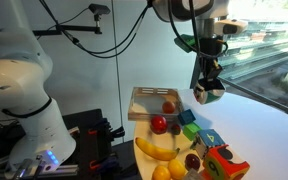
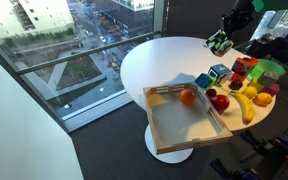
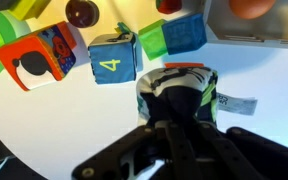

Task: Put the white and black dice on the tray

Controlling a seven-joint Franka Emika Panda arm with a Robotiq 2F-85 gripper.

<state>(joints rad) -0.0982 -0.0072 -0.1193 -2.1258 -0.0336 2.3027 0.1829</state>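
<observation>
My gripper next crosses past the green and blue blocks over the tray's corner with the orange fruit (image 1: pixel 170 106) (image 3: pixel 238 19), since the dice hangs outside the tray's rim.
My gripper (image 1: pixel 208 84) is shut on the white and black dice (image 1: pixel 210 93) and holds it in the air above the white round table. The dice also shows in an exterior view (image 2: pixel 219 42) and in the wrist view (image 3: pixel 179 88), where the fingers cover its lower part. The tray (image 1: pixel 144 93), with a pale beige rim and greyish floor, sits at the table's edge, apart from the gripper. It also shows in an exterior view (image 2: pixel 174 128), with an orange fruit (image 2: pixel 188 97) at one corner.
Beside the tray on the table lie a red apple (image 2: pixel 221 101), a banana (image 2: pixel 247 108), a blue block with a 4 (image 3: pixel 114 57), a red-orange multicoloured cube (image 3: pixel 39 55) and green and blue blocks (image 3: pixel 174 35). The table ends near a window.
</observation>
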